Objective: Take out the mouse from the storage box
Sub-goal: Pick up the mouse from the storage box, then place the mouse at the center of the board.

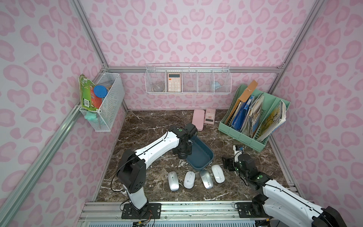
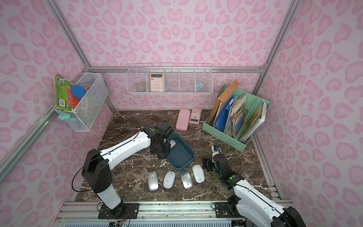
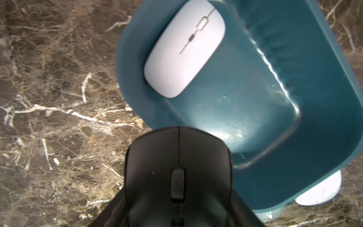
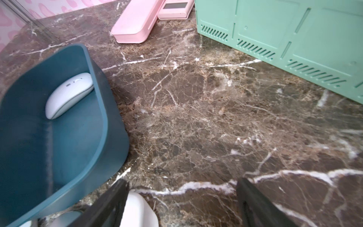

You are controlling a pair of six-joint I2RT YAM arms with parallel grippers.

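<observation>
My left gripper moves back from the box (image 1: 203, 157) and down onto bare marble (image 1: 160, 173) beside the silver mouse ending the row next. It releases the black mouse there in free space.
The dark teal storage box (image 1: 203, 157) (image 2: 183, 156) lies slantwise mid-table. One white mouse (image 3: 184, 49) (image 4: 68, 96) rests inside at its far end, and in a top view it peeks out beside the left wrist (image 2: 172, 145). My left gripper (image 3: 177, 206) (image 1: 182, 155) points down at the box's left rim, shut on a black mouse (image 3: 177, 173). My right gripper (image 4: 180, 204) (image 1: 226, 163) hangs open and empty over bare marble right of the box. A white mouse (image 4: 137, 210) lies just by its left finger.
Several silver and white mice (image 1: 189, 179) lie in a row in front of the box. A pink case (image 1: 198, 119) and pink calculator (image 1: 209, 116) lie at the back. A mint file rack (image 1: 253, 119) fills the back right. Wire baskets (image 1: 187, 78) hang on the walls.
</observation>
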